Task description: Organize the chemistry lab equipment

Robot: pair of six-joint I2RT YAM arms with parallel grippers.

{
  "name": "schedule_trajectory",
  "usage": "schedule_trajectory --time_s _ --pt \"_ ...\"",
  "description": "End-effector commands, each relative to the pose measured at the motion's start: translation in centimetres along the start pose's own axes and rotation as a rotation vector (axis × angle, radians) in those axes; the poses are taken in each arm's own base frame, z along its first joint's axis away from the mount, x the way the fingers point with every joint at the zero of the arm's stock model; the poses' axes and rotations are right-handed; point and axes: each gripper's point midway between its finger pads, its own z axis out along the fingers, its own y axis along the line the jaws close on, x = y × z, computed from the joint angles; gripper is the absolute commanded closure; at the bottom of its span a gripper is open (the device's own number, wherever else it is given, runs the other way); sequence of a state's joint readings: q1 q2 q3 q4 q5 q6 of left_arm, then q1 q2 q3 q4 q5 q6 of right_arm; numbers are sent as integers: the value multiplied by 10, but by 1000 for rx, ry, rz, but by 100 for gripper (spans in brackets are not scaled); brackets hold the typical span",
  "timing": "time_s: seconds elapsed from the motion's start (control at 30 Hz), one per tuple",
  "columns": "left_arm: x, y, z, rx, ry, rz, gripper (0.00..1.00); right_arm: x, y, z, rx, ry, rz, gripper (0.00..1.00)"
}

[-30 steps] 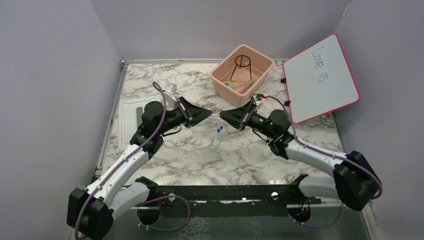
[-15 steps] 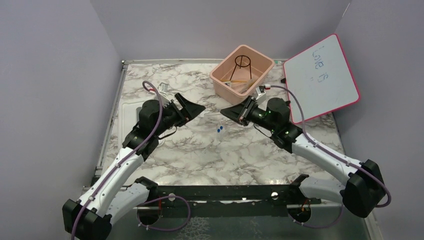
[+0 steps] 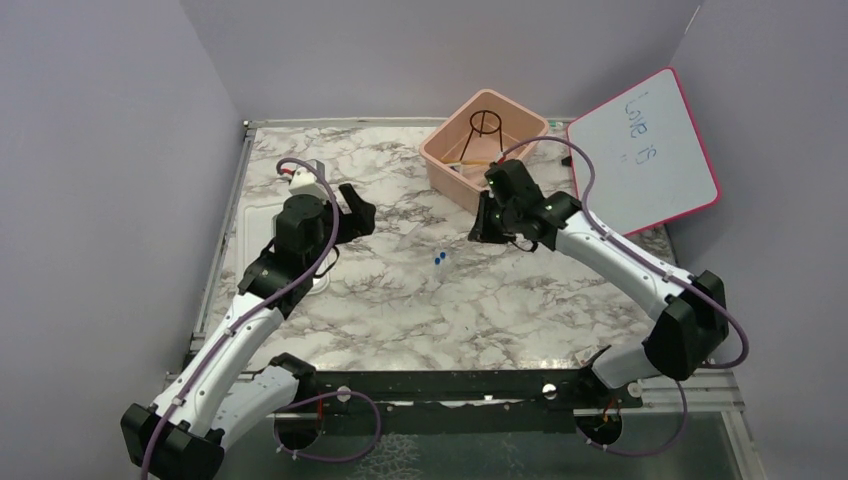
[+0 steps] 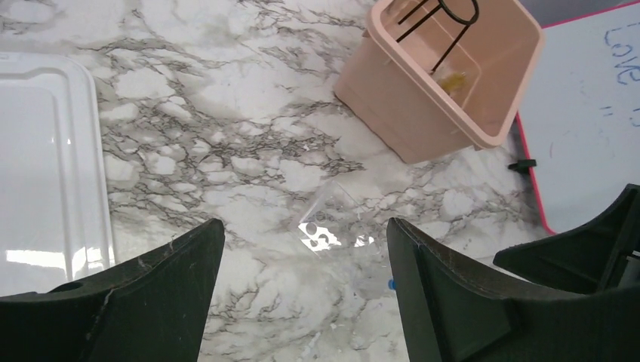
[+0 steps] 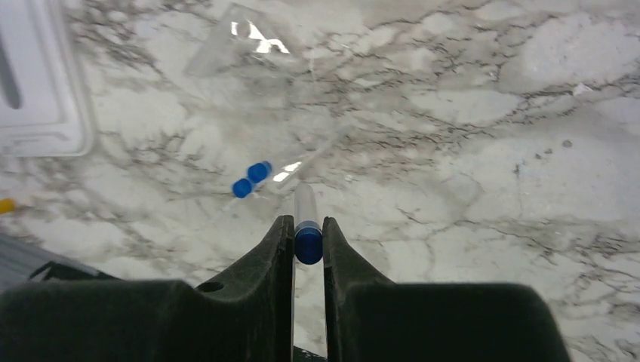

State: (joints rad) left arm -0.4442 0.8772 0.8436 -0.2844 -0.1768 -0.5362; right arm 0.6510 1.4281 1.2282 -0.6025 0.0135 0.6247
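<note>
Next, the right gripper moves its tube to the left in the top view, then down beside the table's blue caps and releases it, since matching tubes stand there.
My right gripper (image 5: 308, 222) is shut on a small clear tube with a blue cap (image 5: 308, 240), held above the marble. In the top view it (image 3: 481, 230) points down just in front of the pink bin (image 3: 445, 160). Two blue-capped tubes stand in a clear rack on the table below it, seen from above as blue dots (image 3: 440, 259). The black wire tripod (image 3: 485, 122) stands inside the bin with tan items beside it. My left gripper (image 4: 303, 226) hangs open over a clear plastic piece (image 4: 336, 204), holding nothing; from above it (image 3: 357, 212) is left of centre.
A white lid (image 3: 262, 235) lies flat at the table's left side, under my left arm. The pink-framed whiteboard (image 3: 645, 155) leans at the back right, next to the bin. Purple walls close in the left, back and right.
My left gripper has opened and drawn back to the left. My right arm has lifted and swung toward the bin, still holding the blue-capped tube, and now points downward.
</note>
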Motion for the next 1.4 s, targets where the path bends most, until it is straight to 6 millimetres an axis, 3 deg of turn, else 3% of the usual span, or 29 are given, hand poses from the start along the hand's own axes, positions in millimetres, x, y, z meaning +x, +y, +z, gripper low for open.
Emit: schedule_trajectory --time_s 0.0,0.23,0.43,0.7,1.37 --pt "-9 12 -2 -40 -51 66 18 11 -30 1 223 71 -110 96" --pt "-15 19 -13 -67 -84 90 18 12 -20 29 325 132 -171 96" --pt "-20 21 -19 -74 -107 88 17 13 1 43 292 165 -196 96" --pt "-21 21 -22 -73 -116 84 16 22 12 57 263 188 -211 96" --pt "-23 23 -25 -81 -130 77 16 30 4 75 345 179 -266 96"
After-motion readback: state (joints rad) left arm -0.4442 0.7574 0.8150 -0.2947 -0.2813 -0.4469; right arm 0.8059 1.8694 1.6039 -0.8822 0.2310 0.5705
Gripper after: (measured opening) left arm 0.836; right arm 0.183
